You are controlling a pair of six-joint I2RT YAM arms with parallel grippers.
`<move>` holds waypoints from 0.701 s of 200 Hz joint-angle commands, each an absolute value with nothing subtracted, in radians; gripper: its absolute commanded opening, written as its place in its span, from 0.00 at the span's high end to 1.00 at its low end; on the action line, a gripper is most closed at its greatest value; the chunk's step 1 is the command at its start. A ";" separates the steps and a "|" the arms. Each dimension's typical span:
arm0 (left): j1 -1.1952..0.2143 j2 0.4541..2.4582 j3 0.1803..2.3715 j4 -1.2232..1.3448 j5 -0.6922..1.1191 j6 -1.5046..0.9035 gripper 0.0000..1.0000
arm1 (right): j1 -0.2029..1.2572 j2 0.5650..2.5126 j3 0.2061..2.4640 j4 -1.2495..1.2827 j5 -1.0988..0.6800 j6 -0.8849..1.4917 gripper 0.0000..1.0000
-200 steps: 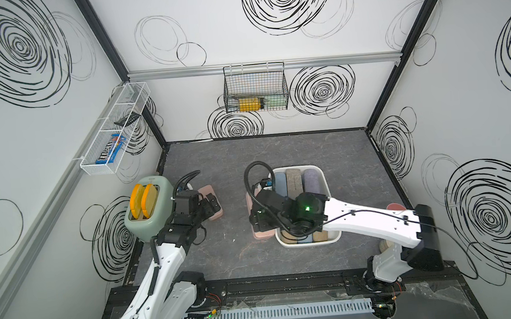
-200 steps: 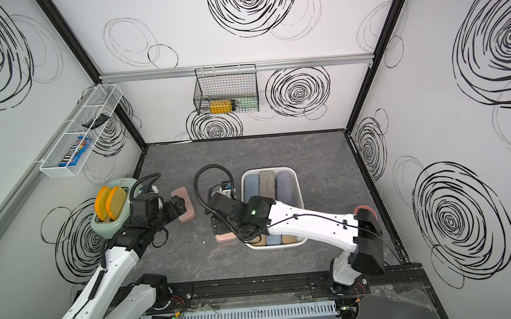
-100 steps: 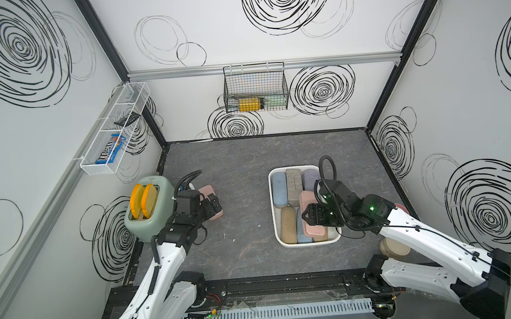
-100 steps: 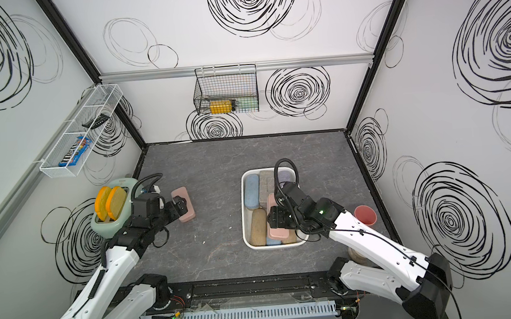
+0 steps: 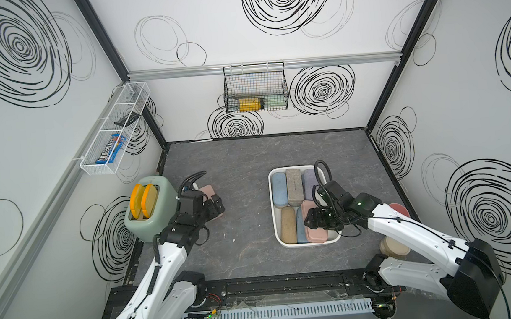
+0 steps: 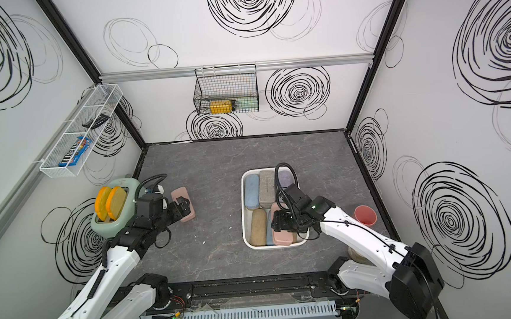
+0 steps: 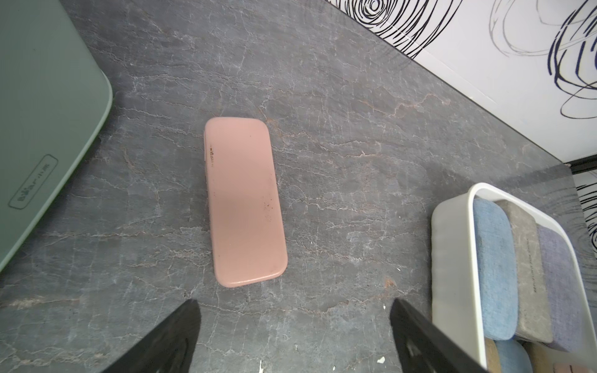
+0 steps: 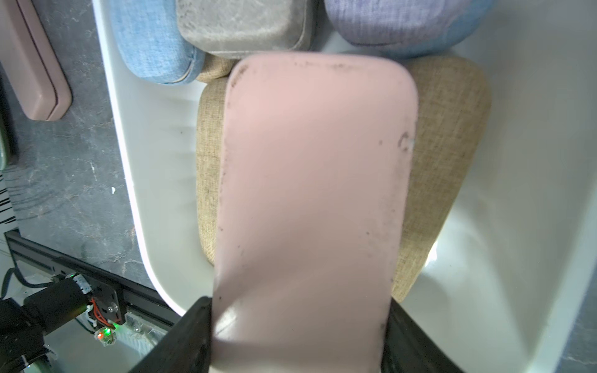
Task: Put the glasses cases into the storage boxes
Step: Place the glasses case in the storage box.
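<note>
The box's far end is stacked higher, so my right gripper should next go down onto the tan case below it and release the flat pink case (image 5: pixel 314 233) there.
The white storage box (image 5: pixel 272 202) (image 6: pixel 243 210) sits right of centre and holds several glasses cases: blue (image 5: pixel 279 189), grey (image 5: pixel 294 186), lilac (image 5: pixel 309 178) and tan (image 5: pixel 288 225). My right gripper (image 5: pixel 312 221) (image 8: pixel 297 306) is shut on a flat pink glasses case (image 5: pixel 314 233) (image 8: pixel 310 193), held over the tan case (image 8: pixel 452 129) at the box's near end. A second pink glasses case (image 6: pixel 182 193) (image 7: pixel 245 200) lies flat on the table by the toaster. My left gripper (image 6: pixel 183 207) (image 7: pixel 294 303) hovers open just short of its near end, touching nothing.
A green toaster (image 5: pixel 148 210) with two orange-edged toast slices stands at the left edge, close to my left arm. A red cup (image 5: pixel 401 211) and a beige cup (image 5: pixel 392 246) stand right of the box. Wire baskets (image 5: pixel 255 89) hang on the walls.
My right gripper has carried a pink case from the table left of the box to above the box's near end. The left arm has stayed where it was.
</note>
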State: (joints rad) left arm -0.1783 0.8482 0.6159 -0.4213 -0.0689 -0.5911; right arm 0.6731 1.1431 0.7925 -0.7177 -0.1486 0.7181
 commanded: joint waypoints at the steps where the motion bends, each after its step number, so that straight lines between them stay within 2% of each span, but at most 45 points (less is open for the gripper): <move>1: -0.186 0.849 0.626 -0.410 -0.081 -0.593 0.04 | 0.663 1.185 0.801 -0.694 -0.132 0.691 0.37; 41: -0.186 0.853 0.626 -0.407 -0.071 -0.592 0.04 | 0.650 1.287 0.843 -0.733 -0.071 0.668 0.39; 69: -0.192 0.848 0.624 -0.408 -0.076 -0.592 0.04 | 0.649 1.300 0.857 -0.752 0.000 0.661 0.39; 106: -0.193 0.854 0.626 -0.410 -0.077 -0.592 0.04 | 0.651 1.303 0.831 -0.707 0.003 0.657 0.37; 118: -0.195 0.854 0.626 -0.411 -0.079 -0.592 0.04 | 0.653 1.310 0.830 -0.707 0.009 0.658 0.34; 140: -0.204 0.854 0.628 -0.415 -0.089 -0.592 0.04 | 0.669 1.306 0.831 -0.710 0.020 0.664 0.19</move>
State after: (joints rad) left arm -0.1898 0.8516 0.6159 -0.4217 -0.0696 -0.5911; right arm 0.6556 1.3041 0.8257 -0.7166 -0.0196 0.6678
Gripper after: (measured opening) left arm 0.957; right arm 0.768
